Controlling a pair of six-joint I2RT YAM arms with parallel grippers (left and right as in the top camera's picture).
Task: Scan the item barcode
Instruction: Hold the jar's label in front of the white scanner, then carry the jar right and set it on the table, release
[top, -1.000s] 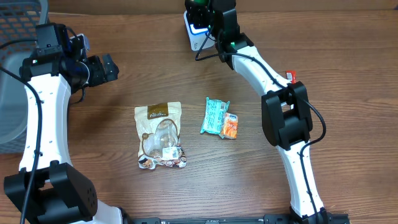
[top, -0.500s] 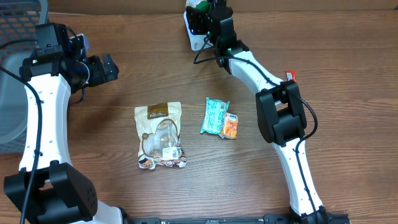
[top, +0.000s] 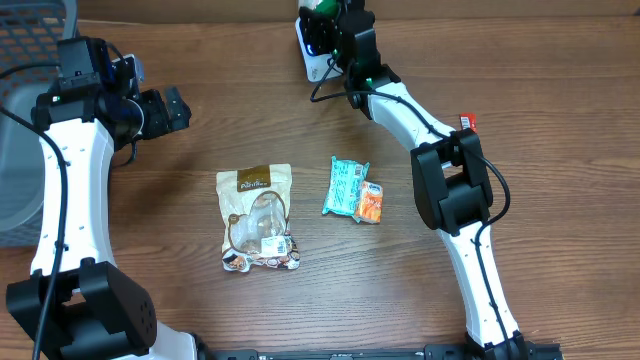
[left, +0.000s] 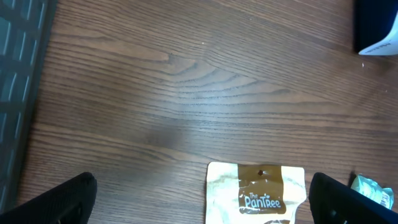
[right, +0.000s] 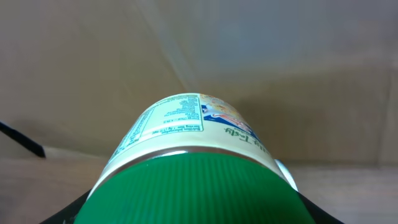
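My right gripper moves back and to the right in the overhead view next, then down to the wood beside the red packet, since that spot is clear.
A cream jar with a ribbed green lid fills the right wrist view, its printed label facing up. My right gripper is shut on the jar, its dark fingers just showing at the lid's sides. From overhead the jar is held at the table's far edge, right above the white barcode scanner with its blue light. My left gripper hangs open over bare wood at the upper left, with nothing between its fingers.
A brown-and-white snack bag lies mid-table, with a teal packet and an orange packet to its right. A grey basket stands at the left edge. The bag's top shows under the left gripper.
The right arm has lowered a little with the jar. The left arm has not moved.
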